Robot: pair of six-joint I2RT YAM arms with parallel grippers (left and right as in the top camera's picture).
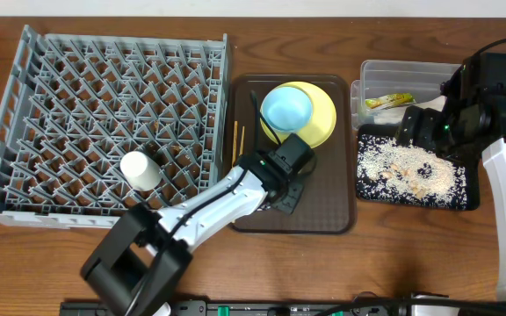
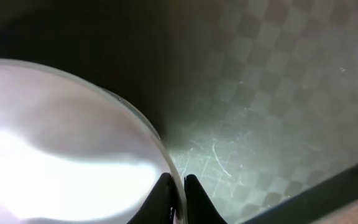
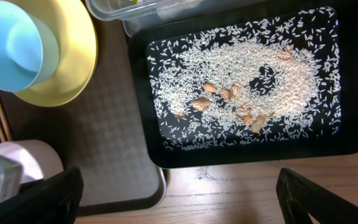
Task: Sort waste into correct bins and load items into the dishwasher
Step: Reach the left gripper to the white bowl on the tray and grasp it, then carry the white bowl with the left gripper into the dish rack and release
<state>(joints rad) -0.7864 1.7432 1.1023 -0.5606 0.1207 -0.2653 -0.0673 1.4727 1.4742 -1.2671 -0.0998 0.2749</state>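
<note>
The rack [image 1: 25,96] lies left of my left gripper in the overhead view. My left gripper lifts, tilts and releases the pinkish-white bowl on the rack's wires beyond the cup next.
My left gripper [image 2: 178,194] is shut on the rim of the pinkish-white bowl [image 2: 61,143], low over the brown serving tray [image 1: 323,215]. In the overhead view the gripper [image 1: 284,186] covers the bowl; the bowl shows in the right wrist view [image 3: 27,158]. The light blue bowl [image 1: 286,107] sits on the yellow plate [image 1: 323,110]. Chopsticks [image 1: 235,140] lie at the tray's left edge. The white cup [image 1: 139,168] lies in the grey dish rack [image 1: 25,96]. My right gripper [image 3: 179,199] is open and empty above the black tray [image 1: 474,197] of rice scraps [image 3: 253,81]. The wrapper [image 1: 389,101] lies in the clear tub [image 1: 376,68].
Bare wooden table [image 3: 229,193] lies in front of the black tray and the serving tray. The right arm [image 1: 490,105] hangs over the right side of the tub and the black tray. The rack takes up the left of the table.
</note>
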